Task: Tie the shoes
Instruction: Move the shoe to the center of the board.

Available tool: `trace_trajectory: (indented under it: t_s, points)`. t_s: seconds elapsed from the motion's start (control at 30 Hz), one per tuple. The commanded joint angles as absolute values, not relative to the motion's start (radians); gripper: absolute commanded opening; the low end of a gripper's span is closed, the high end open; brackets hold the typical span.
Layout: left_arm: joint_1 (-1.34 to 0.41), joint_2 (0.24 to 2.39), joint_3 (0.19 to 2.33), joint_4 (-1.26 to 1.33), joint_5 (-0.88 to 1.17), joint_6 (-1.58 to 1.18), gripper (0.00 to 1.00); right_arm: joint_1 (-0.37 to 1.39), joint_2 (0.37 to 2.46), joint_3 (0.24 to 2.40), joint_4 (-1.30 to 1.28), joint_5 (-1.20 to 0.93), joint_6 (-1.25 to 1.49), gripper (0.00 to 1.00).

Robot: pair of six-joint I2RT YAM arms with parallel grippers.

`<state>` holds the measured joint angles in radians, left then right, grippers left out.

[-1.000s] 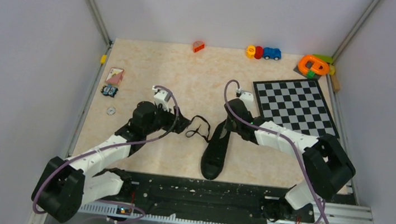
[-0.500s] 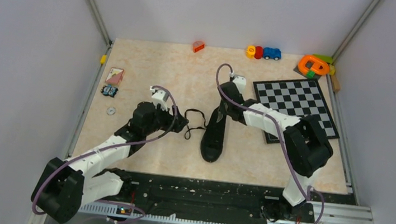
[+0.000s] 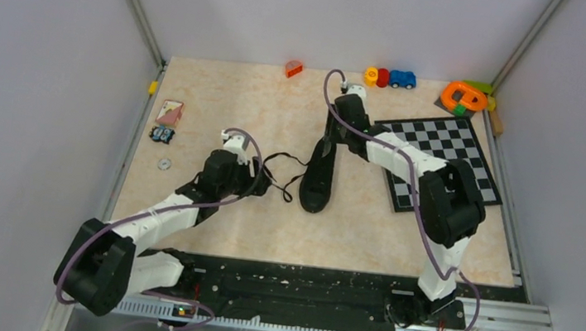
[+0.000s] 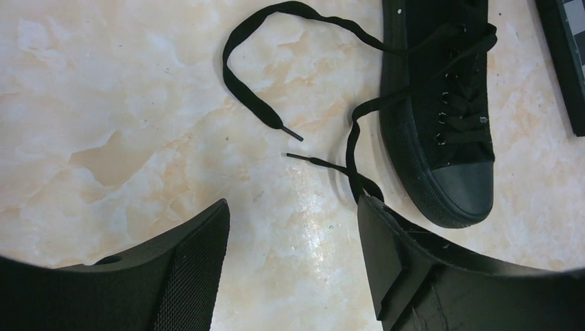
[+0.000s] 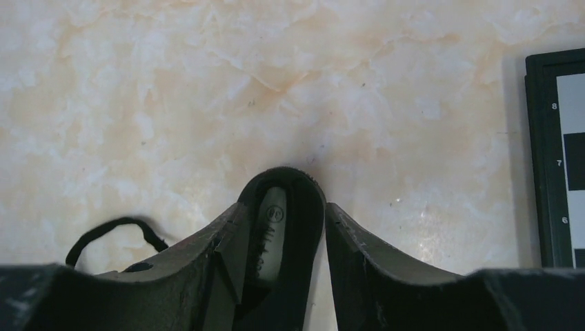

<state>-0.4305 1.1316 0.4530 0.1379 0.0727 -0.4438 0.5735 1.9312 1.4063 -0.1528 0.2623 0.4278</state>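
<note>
The right gripper moves back from the shoe's heel (image 5: 283,181) next, down onto the lace beside the shoe's toe.
The black shoe (image 3: 319,181) lies in the middle of the table, toe toward the arms, its loose laces (image 3: 280,172) trailing left. My left gripper (image 3: 258,182) hovers open just left of the toe. In the left wrist view the left gripper (image 4: 293,207) has bare table between its fingers. One lace (image 4: 352,138) runs under the right fingertip beside the shoe (image 4: 441,103). My right gripper (image 3: 330,141) is at the heel. In the right wrist view the right gripper (image 5: 284,207) is open around the heel (image 5: 283,181), with a slim gap at its right finger.
A chessboard (image 3: 441,153) lies right of the shoe, under the right arm. Small toys (image 3: 391,78), an orange piece (image 3: 293,68) and an orange ring (image 3: 464,95) line the back edge. A card (image 3: 169,111) and a washer (image 3: 164,164) lie at the left.
The right arm carried the shoe away from the arms' bases by its heel, then its jaws opened. The left gripper stayed open and shifted slightly to the left.
</note>
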Motion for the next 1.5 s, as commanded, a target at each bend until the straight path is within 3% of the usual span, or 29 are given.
trace_trajectory:
  t_s: [0.0, 0.17, 0.3, 0.47, 0.63, 1.0, 1.07, 1.27, 1.47]
  points:
    - [-0.422, 1.17, 0.511, 0.14, 0.039, -0.456, 0.71, 0.609, 1.763, 1.371, -0.157, 0.228, 0.351, 0.49]
    - [-0.417, 1.258, 0.554, 0.149, -0.04, -0.471, 0.67, 0.756, 1.653, 1.266, -0.163, 0.315, 0.306, 0.55]
    - [-0.406, 1.35, 0.651, 0.084, -0.034, -0.498, 0.66, 0.82, 1.601, 1.193, -0.142, 0.213, 0.357, 0.48]
    - [-0.345, 1.364, 0.652, 0.098, 0.037, -0.544, 0.64, 0.935, 1.571, 1.091, -0.065, 0.284, 0.447, 0.5]
    - [-0.258, 1.294, 0.532, 0.216, 0.116, -0.577, 0.64, 0.986, 1.641, 1.033, 0.039, 0.286, 0.515, 0.49]
    - [-0.236, 1.1, 0.436, 0.223, 0.057, -0.551, 0.64, 1.018, 1.89, 1.206, -0.027, 0.312, 0.492, 0.47]
    - [-0.236, 1.088, 0.431, 0.222, 0.061, -0.548, 0.64, 1.018, 1.919, 1.231, -0.055, 0.321, 0.493, 0.44]
    - [-0.236, 1.111, 0.443, 0.211, 0.102, -0.526, 0.64, 1.018, 1.889, 1.244, -0.099, 0.321, 0.493, 0.0]
    - [-0.236, 1.133, 0.451, 0.225, 0.168, -0.493, 0.64, 1.014, 1.666, 1.213, -0.195, 0.409, 0.473, 0.0]
